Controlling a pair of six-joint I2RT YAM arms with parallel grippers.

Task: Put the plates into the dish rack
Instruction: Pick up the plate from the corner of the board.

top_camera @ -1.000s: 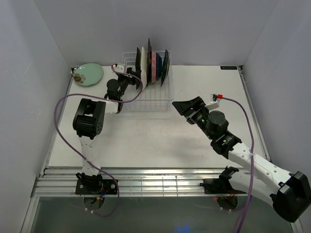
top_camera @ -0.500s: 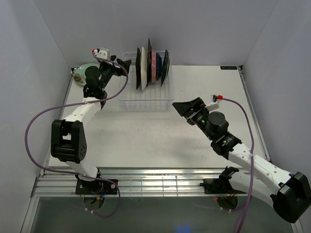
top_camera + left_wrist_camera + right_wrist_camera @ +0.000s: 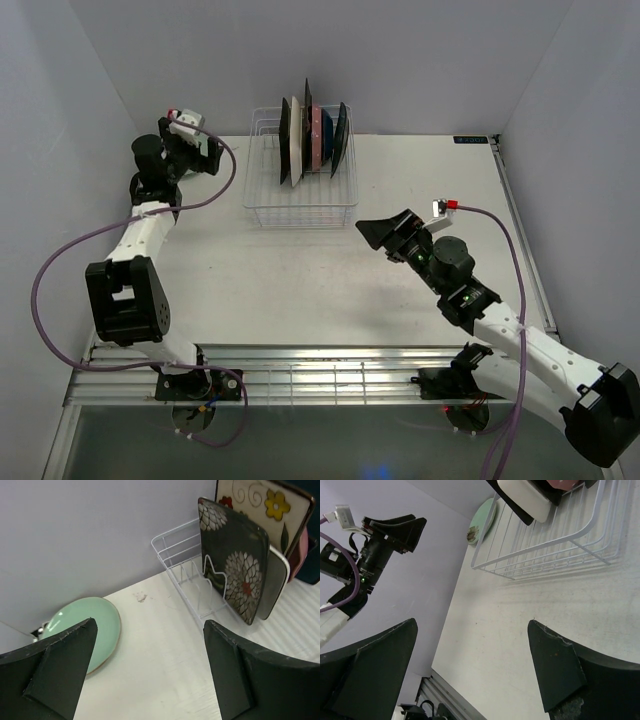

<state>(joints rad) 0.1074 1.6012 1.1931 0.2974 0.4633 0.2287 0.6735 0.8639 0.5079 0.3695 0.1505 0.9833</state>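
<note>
My left gripper goes toward the pale green plate and down to its near, rack-side rim [image 3: 116, 643] next, since the plate lies off beside my open fingers.
Several plates [image 3: 310, 135] stand on edge in the back half of the white wire dish rack [image 3: 298, 200]. In the left wrist view a dark floral plate [image 3: 232, 575] is the nearest, with a white one [image 3: 277, 580] and a flower-patterned one [image 3: 265, 505] behind it. A pale green round plate [image 3: 85, 630] lies flat on the table in the far left corner, and the left arm hides it from above. My left gripper [image 3: 203, 152] [image 3: 150, 622] hangs open and empty above the table between that plate and the rack. My right gripper [image 3: 385, 232] [image 3: 472, 625] is open and empty, to the right of the rack's front.
The walls of the enclosure meet close behind the green plate [image 3: 485, 517] and the rack [image 3: 545, 555]. The front half of the rack holds nothing. A purple cable [image 3: 215, 175] loops from the left wrist. The table's front rail [image 3: 300, 375] lies near the arm bases.
My left arm has swung from the rack's left side to the far left corner, and its jaws have opened wide. The right arm has dropped slightly towards the front.
</note>
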